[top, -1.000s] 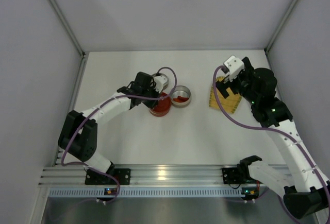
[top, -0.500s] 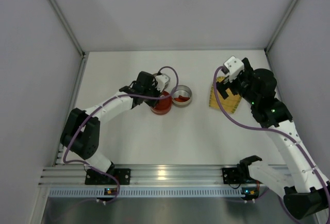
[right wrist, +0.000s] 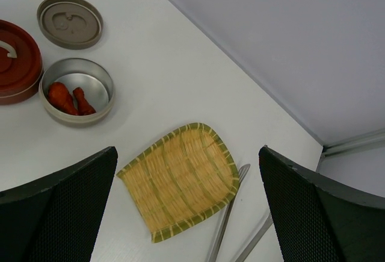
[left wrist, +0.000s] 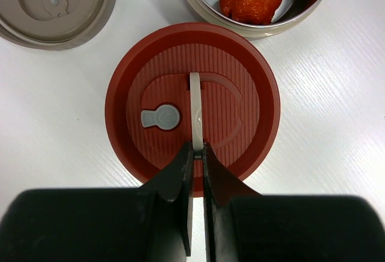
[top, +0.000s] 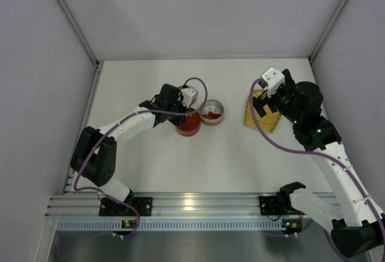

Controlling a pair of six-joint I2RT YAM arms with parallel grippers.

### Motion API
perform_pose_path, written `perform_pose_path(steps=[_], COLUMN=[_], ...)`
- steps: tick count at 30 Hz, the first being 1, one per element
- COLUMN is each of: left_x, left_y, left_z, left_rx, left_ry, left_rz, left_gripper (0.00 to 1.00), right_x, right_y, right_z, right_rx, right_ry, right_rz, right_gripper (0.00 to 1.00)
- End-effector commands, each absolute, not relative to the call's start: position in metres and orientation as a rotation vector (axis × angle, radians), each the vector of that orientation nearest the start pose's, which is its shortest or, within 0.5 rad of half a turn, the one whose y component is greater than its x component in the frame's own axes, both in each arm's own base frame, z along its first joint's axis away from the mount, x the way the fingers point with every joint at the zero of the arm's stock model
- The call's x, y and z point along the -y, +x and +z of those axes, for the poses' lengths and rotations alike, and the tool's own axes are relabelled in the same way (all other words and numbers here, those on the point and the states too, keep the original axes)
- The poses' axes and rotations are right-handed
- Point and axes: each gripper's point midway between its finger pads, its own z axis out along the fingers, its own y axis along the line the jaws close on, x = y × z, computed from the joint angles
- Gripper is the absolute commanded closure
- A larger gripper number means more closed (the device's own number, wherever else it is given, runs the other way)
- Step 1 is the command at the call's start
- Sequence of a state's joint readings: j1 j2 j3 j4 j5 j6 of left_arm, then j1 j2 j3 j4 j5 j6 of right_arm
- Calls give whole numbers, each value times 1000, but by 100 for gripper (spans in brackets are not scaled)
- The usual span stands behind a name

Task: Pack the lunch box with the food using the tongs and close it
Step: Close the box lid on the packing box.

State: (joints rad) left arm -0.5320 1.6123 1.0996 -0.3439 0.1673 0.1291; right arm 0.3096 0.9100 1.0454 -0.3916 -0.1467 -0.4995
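Observation:
I will next pull my left gripper slightly back and away from the tin and then let go of the handle (left wrist: 197, 120), because the red lid (left wrist: 240, 81) is right beside the tin's rim.
The lunch box (left wrist: 313, 3) is a round metal tin; inside it lies the food (left wrist: 260, 1), red drumstick-shaped pieces, which also show in the right wrist view (right wrist: 68, 99). Just to the left of the tin sits a red round lid (left wrist: 240, 81). My left gripper (left wrist: 197, 150) is shut on the lid's upright white handle (left wrist: 195, 108). In the top view the left gripper (top: 182, 110) hangs over that lid (top: 189, 126). The silver tongs (right wrist: 225, 220) lie against the right edge of the yellow woven mat (right wrist: 180, 180). My right gripper (right wrist: 187, 153) hovers open above the mat, holding nothing.
A grey-beige inner lid (left wrist: 54, 6) lies upside down to the left of the tin, also seen in the right wrist view (right wrist: 70, 21). The mat (top: 260, 117) sits close to the right wall, and the tin (top: 211, 112) is mid-table.
The left arm shifted slightly to the right over the red lid early on, then stayed still. The right arm has not moved.

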Motion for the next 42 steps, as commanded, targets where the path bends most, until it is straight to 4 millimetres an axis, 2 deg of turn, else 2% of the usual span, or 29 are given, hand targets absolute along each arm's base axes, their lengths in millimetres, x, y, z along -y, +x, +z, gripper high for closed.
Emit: perform_pose_path(steps=[1, 5, 10, 14, 23, 31, 36, 38, 40, 42], left_x=[230, 231, 225, 218, 210, 202, 198, 198, 199, 201], left_y=[337, 328, 327, 329, 309, 288, 290, 293, 299, 302], left_z=[105, 93, 83, 86, 96, 81, 78, 81, 86, 89], left_rx=[-2280, -2312, -2367, -2395, -2398, -2475, -2477, -2467, -2451, -2441], left_ry=[857, 867, 824, 736, 716, 727, 748, 744, 739, 740], left_rz=[-411, -438, -441, -499, -527, -551, -522, -513, -505, -500], left_gripper=[100, 100, 100, 100, 100, 100, 100, 97, 87, 84], right_x=[-103, -103, -104, -104, -105, -107, -108, -107, -109, -109], right_y=[308, 307, 306, 305, 304, 305, 303, 303, 303, 303], right_z=[331, 330, 327, 326, 324, 323, 324, 323, 322, 321], right_rx=[-1587, -1587, -1595, -1593, -1601, -1609, -1606, -1610, -1611, -1613], right_ry=[-782, -787, -787, -788, -790, -783, -789, -787, -791, -791], right_rz=[9, 9, 19, 20, 29, 50, 52, 55, 61, 64], right_gripper=[1, 1, 1, 1, 1, 1, 1, 1, 1, 1])
